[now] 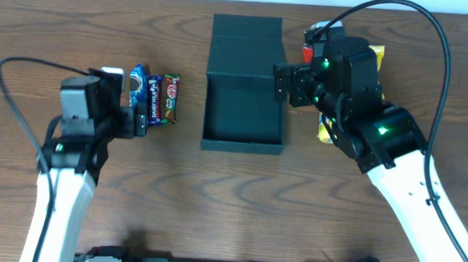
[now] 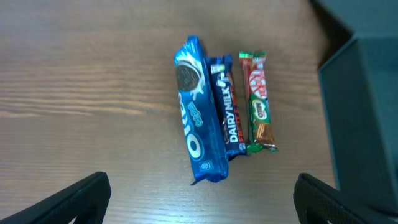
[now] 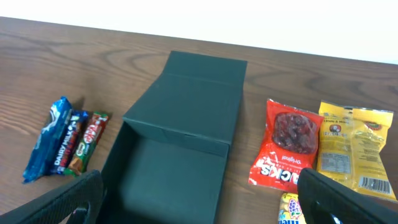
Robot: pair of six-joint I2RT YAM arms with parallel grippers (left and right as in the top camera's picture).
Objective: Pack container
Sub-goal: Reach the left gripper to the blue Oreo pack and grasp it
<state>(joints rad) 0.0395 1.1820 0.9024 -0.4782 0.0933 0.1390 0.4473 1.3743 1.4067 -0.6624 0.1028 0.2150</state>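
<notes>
My left gripper has the long sides of the Oreo pack in line between its open fingers already, so it will next move down and reach outward onto the middle of the Oreo pack (image 1: 139, 95) (image 2: 196, 115).
The dark teal-black container (image 1: 244, 107) lies open mid-table, its flap lid (image 1: 246, 45) folded back; its inside looks empty (image 3: 168, 180). Three snack bars lie in a row left of it: a blue Oreo pack (image 2: 196, 115), a Dairy Milk bar (image 2: 227, 109) and a KitKat (image 2: 258, 102). My left gripper (image 2: 202, 208) is open and empty, hovering just short of the Oreo pack. My right gripper (image 3: 205, 211) is open and empty above the container's right side. A red snack packet (image 3: 286, 143), a yellow packet (image 3: 351, 146) and a Mentos pack (image 3: 287, 210) lie right of the container.
The snack bars also show in the overhead view (image 1: 153, 96) and the right wrist view (image 3: 65, 142). The right arm (image 1: 363, 122) covers most of the right-hand packets from above. Black cables arc over both sides of the wooden table (image 1: 214, 202).
</notes>
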